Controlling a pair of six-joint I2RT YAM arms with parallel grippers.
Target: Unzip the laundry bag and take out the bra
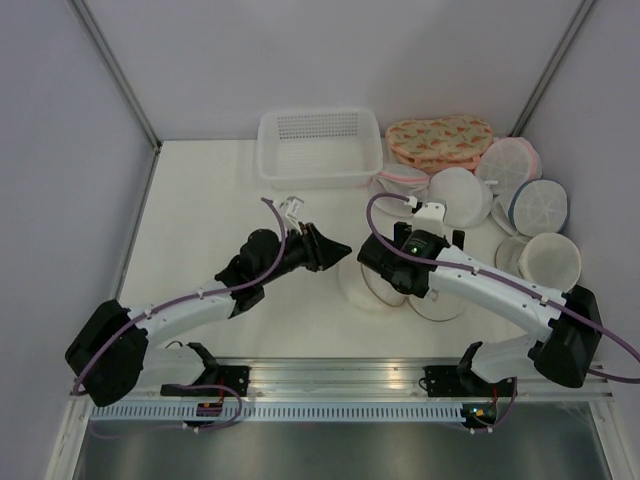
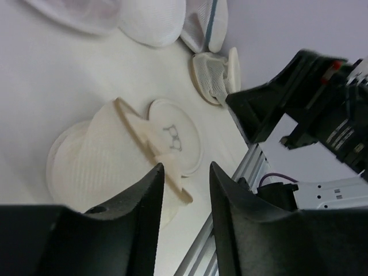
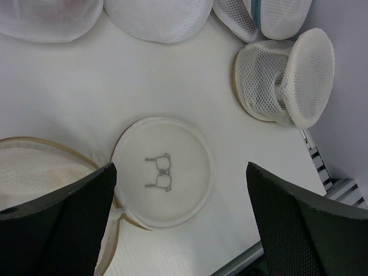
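Note:
The bag's tan rim (image 1: 368, 282) (image 2: 144, 147) stands raised on the side away from the flap, so my left gripper will tilt its fingers downward and lower onto that part.
The laundry bag (image 1: 360, 286) lies at the table's middle, a cream mesh pouch with a tan rim (image 3: 40, 144). It lies open: its round flap with a small bra drawing (image 3: 163, 171) is folded out flat beside it, as the left wrist view (image 2: 175, 138) also shows. Cream ribbed fabric shows at the bag; I cannot tell whether it is the bra or the bag's own mesh wall. No zip pull shows. My right gripper (image 3: 181, 169) is wide open and empty above the flap. My left gripper (image 2: 186, 167) is open and empty, just left of the bag, its tips near the raised rim (image 2: 144, 135).
A white perforated basket (image 1: 320, 148) stands at the back. A floral orange pouch (image 1: 438, 140), white dome pouches with pink (image 1: 455, 192) and blue (image 1: 537, 205) trim, and another cream mesh pouch (image 1: 545, 260) lie at the right. The metal rail (image 1: 340, 378) runs along the near edge.

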